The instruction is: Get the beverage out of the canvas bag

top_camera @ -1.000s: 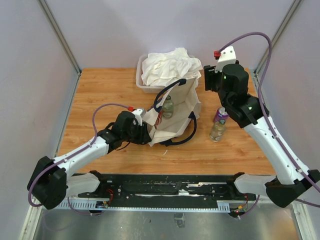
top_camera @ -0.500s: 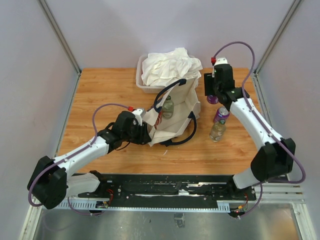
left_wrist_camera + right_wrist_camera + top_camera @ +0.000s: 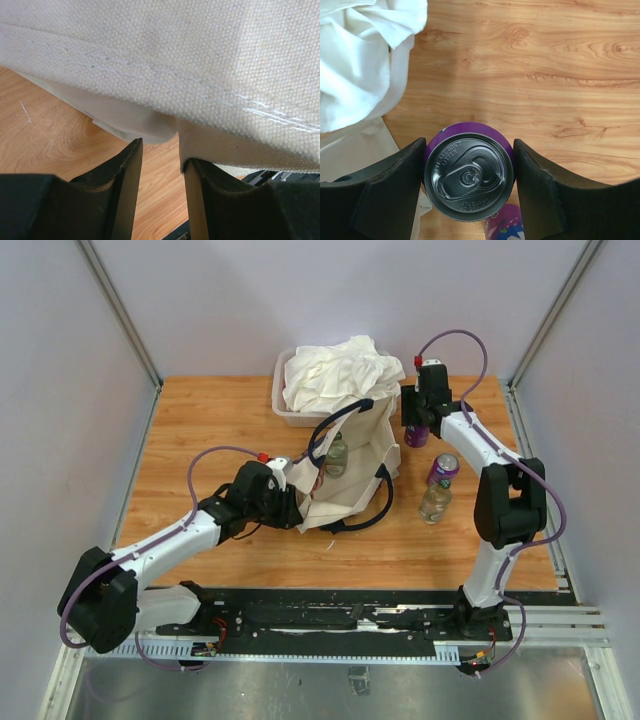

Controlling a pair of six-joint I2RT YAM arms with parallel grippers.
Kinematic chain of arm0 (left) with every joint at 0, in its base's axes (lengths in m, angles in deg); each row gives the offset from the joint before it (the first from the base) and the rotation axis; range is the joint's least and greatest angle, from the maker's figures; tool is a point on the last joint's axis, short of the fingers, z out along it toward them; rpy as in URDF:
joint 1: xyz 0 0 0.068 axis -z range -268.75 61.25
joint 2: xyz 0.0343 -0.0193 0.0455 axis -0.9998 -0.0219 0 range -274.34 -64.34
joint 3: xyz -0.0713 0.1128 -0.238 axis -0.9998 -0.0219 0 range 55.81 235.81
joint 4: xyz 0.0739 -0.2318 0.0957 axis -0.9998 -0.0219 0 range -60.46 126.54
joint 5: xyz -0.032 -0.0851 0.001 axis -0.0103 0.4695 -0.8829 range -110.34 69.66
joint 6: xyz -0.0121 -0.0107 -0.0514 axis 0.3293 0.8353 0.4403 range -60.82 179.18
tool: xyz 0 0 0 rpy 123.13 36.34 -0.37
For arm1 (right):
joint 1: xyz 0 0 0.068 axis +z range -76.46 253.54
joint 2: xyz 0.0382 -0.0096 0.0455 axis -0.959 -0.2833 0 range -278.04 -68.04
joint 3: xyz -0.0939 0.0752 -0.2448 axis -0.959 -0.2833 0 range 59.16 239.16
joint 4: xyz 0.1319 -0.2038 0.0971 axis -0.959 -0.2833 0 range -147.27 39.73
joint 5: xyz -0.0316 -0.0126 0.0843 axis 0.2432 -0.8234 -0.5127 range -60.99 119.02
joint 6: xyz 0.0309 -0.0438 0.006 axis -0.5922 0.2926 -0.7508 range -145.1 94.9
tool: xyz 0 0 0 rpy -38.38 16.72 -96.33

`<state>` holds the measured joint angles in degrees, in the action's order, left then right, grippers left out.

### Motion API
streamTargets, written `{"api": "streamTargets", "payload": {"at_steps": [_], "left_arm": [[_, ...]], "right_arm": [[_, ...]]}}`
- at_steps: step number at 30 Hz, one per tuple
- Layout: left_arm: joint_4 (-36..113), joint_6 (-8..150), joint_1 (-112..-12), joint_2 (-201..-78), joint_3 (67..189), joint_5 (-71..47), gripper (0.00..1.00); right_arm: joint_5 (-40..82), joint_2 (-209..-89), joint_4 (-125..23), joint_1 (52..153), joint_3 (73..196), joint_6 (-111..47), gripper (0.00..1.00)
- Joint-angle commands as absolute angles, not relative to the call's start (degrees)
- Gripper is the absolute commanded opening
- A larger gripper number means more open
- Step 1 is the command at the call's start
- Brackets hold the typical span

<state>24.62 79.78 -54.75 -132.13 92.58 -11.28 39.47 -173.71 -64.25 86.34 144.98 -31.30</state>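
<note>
The spot beyond the second can is free, so I should next lower my right gripper straight down and put the purple can on the wood (image 3: 416, 441) (image 3: 469, 167) beside the bag.
The cream canvas bag (image 3: 352, 475) with navy handles lies open mid-table, and a clear bottle (image 3: 337, 454) stands inside it. My right gripper (image 3: 416, 423) is just right of the bag, shut on a purple beverage can (image 3: 416, 434). From the right wrist, both fingers press the can's (image 3: 469, 170) sides; whether it rests on the wood is unclear. My left gripper (image 3: 297, 492) is at the bag's left edge. Its jaws (image 3: 162, 152) stand apart with wood showing between them. The canvas (image 3: 200, 60) drapes over the right fingertip (image 3: 192, 167).
A clear tub (image 3: 280, 405) heaped with white cloth (image 3: 340, 370) stands behind the bag; the cloth (image 3: 360, 60) hangs close to the held can. A second purple can (image 3: 441, 468) and a clear bottle (image 3: 434, 502) sit right of the bag. Walls enclose three sides.
My right arm has come down from high up and moved left with the purple can, ending beside the bag's right side. The left arm and bag have not moved.
</note>
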Motion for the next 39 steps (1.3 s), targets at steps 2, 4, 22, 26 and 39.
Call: {"api": "streamTargets", "payload": {"at_steps": [2, 4, 22, 26, 39], "left_arm": [[22.3, 78.5, -54.5, -133.3, 93.3, -14.0, 0.42], [22.1, 78.4, -54.6, -133.3, 93.4, -14.2, 0.42], [21.4, 77.4, -54.6, -133.9, 93.9, -13.8, 0.43], [21.2, 77.3, -54.6, -133.9, 93.7, -13.7, 0.44], [21.0, 77.9, -54.6, -131.8, 92.9, -14.4, 0.44]], "right_arm": [[39.2, -175.5, -58.4, 84.8, 148.1, -33.4, 0.01], [39.7, -176.1, -57.7, 84.9, 147.0, -33.3, 0.01], [42.2, -176.2, -52.2, 85.0, 137.3, -31.9, 0.43], [42.7, -175.4, -52.2, 85.0, 136.5, -31.8, 0.87], [50.4, -160.7, -55.5, 93.0, 140.9, -26.2, 0.75]]}}
